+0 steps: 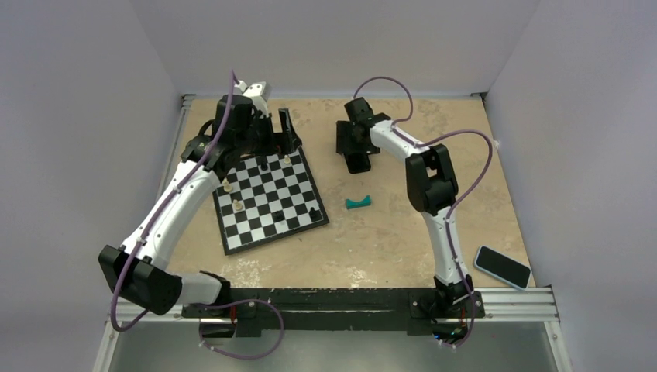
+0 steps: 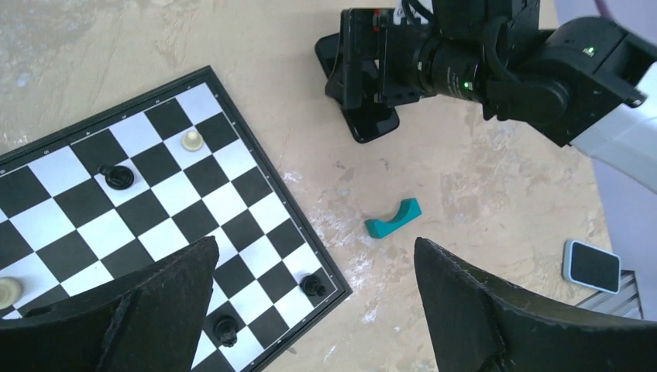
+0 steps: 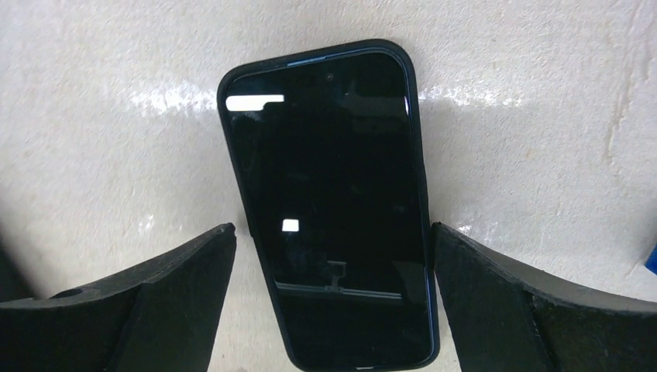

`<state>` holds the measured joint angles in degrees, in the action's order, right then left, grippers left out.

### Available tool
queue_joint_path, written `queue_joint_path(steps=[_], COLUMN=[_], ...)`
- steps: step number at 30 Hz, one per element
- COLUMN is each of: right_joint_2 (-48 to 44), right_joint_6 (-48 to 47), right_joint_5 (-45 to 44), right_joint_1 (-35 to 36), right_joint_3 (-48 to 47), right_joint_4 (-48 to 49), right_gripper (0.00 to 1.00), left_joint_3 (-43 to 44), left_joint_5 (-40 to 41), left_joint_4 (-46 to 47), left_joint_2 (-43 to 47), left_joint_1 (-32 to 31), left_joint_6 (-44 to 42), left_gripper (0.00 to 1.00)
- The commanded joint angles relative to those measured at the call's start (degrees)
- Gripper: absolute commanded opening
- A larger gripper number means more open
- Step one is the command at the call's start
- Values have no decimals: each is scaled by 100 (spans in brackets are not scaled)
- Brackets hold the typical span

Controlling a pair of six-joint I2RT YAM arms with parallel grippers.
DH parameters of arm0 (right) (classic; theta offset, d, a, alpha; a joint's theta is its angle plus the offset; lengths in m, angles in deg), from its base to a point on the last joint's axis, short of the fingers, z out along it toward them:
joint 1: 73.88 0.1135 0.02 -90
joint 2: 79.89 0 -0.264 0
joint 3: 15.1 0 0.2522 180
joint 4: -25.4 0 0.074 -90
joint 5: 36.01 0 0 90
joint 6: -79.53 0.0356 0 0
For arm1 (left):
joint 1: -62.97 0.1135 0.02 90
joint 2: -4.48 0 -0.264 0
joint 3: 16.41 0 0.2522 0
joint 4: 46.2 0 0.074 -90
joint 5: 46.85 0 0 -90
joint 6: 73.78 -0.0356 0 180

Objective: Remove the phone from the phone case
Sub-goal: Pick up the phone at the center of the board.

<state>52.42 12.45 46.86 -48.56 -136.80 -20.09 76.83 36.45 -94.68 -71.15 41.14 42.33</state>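
Observation:
The left gripper will move down toward the phone case's far end, which is below it and to its right in the top view, clear of the other fingers.
The phone [image 3: 333, 209] lies flat, black screen up, inside the thin black phone case [image 3: 237, 167], whose rim frames it. A thin blue edge shows between screen and shell. In the top view it is a dark slab [image 1: 361, 164] at the back centre of the table, and its end shows in the left wrist view [image 2: 372, 125]. My right gripper [image 3: 333, 229] [image 1: 356, 147] hovers over it, open, one finger on each side of its long edges, not touching. My left gripper [image 2: 315, 244] [image 1: 275, 133] is open and empty, high above the chessboard's far corner.
A chessboard [image 1: 267, 198] [image 2: 256, 186] with several pieces lies at the left. A teal curved block [image 1: 358, 203] [image 2: 393, 218] lies mid-table. A second flat slab with a light-blue rim and dark face [image 1: 502, 267] [image 2: 593, 265] lies at the near right corner. Walls enclose the table.

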Motion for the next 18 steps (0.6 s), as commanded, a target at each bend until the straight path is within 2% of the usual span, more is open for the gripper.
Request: queue_joint_path(steps=[1, 4, 7, 10, 11, 13, 14, 18], right_joint_2=[467, 660, 696, 722, 743, 706, 680, 145], right_joint_6=[257, 121, -74, -244, -301, -366, -381, -442], right_joint_5=[-1079, -1346, -1084, -726, -603, -446, -424, -453], right_joint_1=[221, 311, 315, 316, 311, 298, 298, 297], right_joint_3=[-711, -942, -861, -729, -724, -668, -667, -114], right_joint_4=[-1289, -1535, -1495, -1369, -1338, -1203, -1181, -508], right_gripper=[98, 96, 92, 81, 73, 45, 35, 7], left_joint_3=[11, -100, -191, -170, -174, -218, -244, -297], left_joint_5=[2, -65, -1, -93, -159, -300, -346, -563], left_joint_4=[-118, -10, 77, 61, 82, 146, 183, 284], left_joint_2=[-81, 49, 154, 159, 163, 164, 161, 48], left_joint_1=[5, 29, 29, 42, 38, 38, 38, 38], left_joint_6=[-270, -254, -289, -276, -251, -211, -178, -85], left_gripper=[100, 100, 100, 100, 100, 100, 100, 99])
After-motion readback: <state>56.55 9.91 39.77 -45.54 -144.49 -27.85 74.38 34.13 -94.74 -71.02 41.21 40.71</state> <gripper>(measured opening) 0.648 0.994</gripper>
